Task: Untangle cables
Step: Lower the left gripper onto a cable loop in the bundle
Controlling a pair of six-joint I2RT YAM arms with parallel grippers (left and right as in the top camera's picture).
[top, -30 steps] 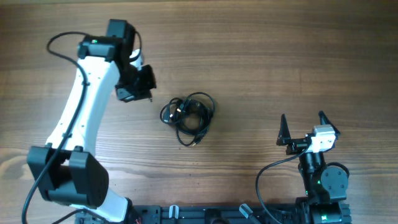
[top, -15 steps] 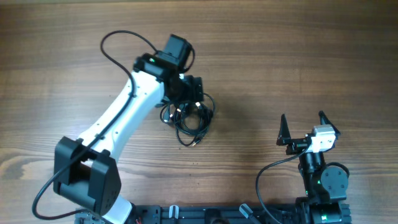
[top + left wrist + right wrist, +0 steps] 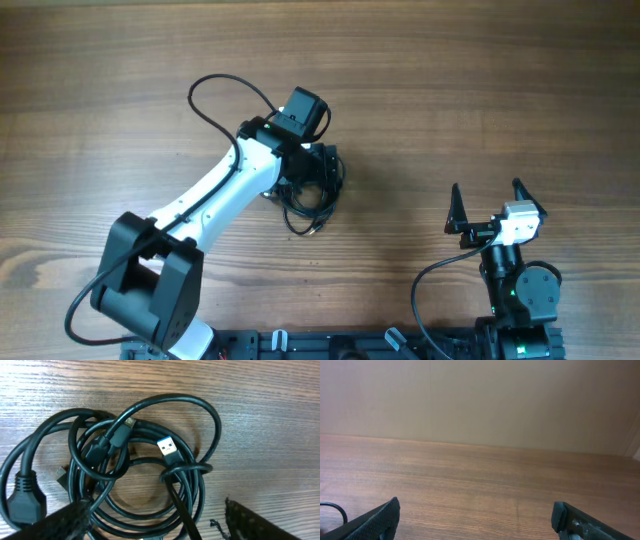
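My left gripper eases slightly toward the blue-tipped USB plug [image 3: 169, 449] next and closes on the piece of cable trailing from there, since this piece lies between the gripper's open fingers.
The cables [image 3: 145, 460] lie as one knotted bundle of thin black loops on the wooden table, with a blue-tipped USB plug [image 3: 169, 449] near its middle. In the overhead view the bundle [image 3: 298, 210] sits at the table's centre, half hidden under my left arm. My left gripper [image 3: 155, 527] is open just above the bundle's near side, one finger [image 3: 55, 525] on each flank, and several loops run between the fingers. It grips nothing. My right gripper [image 3: 487, 190] stands open and empty at the front right, far from the cables.
The left arm's own thicker black wire [image 3: 215, 95] arcs over the table behind the bundle. The right arm's wire [image 3: 425, 285] loops near its base. The right wrist view shows bare wood and a plain wall [image 3: 480, 400].
My left arm has swung right from beside the bundle to right over it and come down close. Its jaws now stand open. The right arm has not moved.
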